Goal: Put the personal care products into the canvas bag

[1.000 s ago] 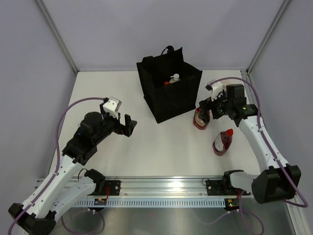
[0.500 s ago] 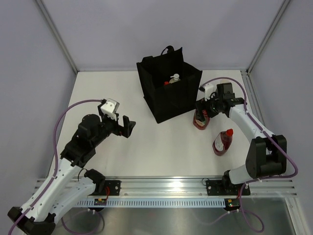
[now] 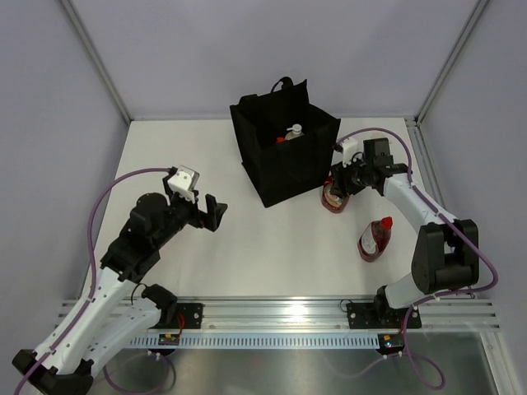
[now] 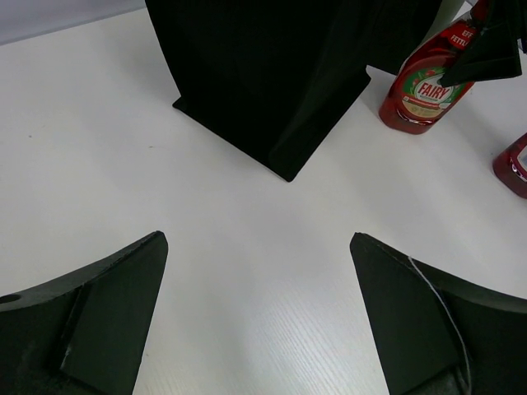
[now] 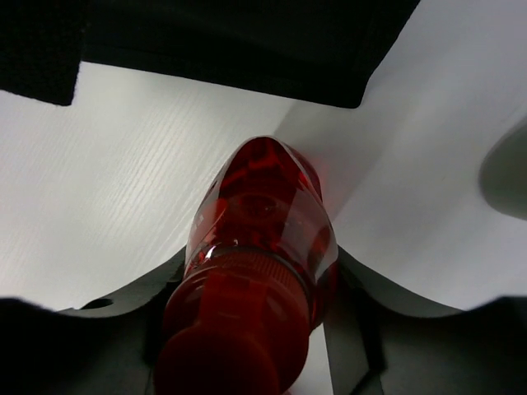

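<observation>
The bag's empty end point(image 3: 264, 132) past the cream bottle lies to the left of my right gripper in the top view, so that gripper will next lift over the rim of the bag, lower and release.
The black canvas bag point(image 3: 290, 176) stands open at the back centre, with a cream bottle point(image 3: 294, 132) and a red cap point(image 3: 280, 140) showing inside. Just right of it stands a dark red bottle point(image 3: 334, 199), and my right gripper point(image 3: 342, 181) is shut on its neck below the red cap. In the right wrist view the bottle point(image 5: 263, 222) fills the space between the fingers of that gripper point(image 5: 262, 262), with the bag point(image 5: 247, 41) right behind. A second dark red bottle point(image 3: 375, 239) stands alone nearer the front. My left gripper point(image 3: 216, 212) hovers open left of the bag, holding nothing.
The left wrist view looks over bare white table towards the bag point(image 4: 272, 74), the held bottle point(image 4: 422, 89) and the edge of the second bottle point(image 4: 515, 164). Grey walls close in the table on three sides. The arms' rail runs along the near edge.
My right gripper has moved in towards the bag and shut on the neck of the dark red bottle. The left arm has drifted slightly left and to the front, and stays open.
</observation>
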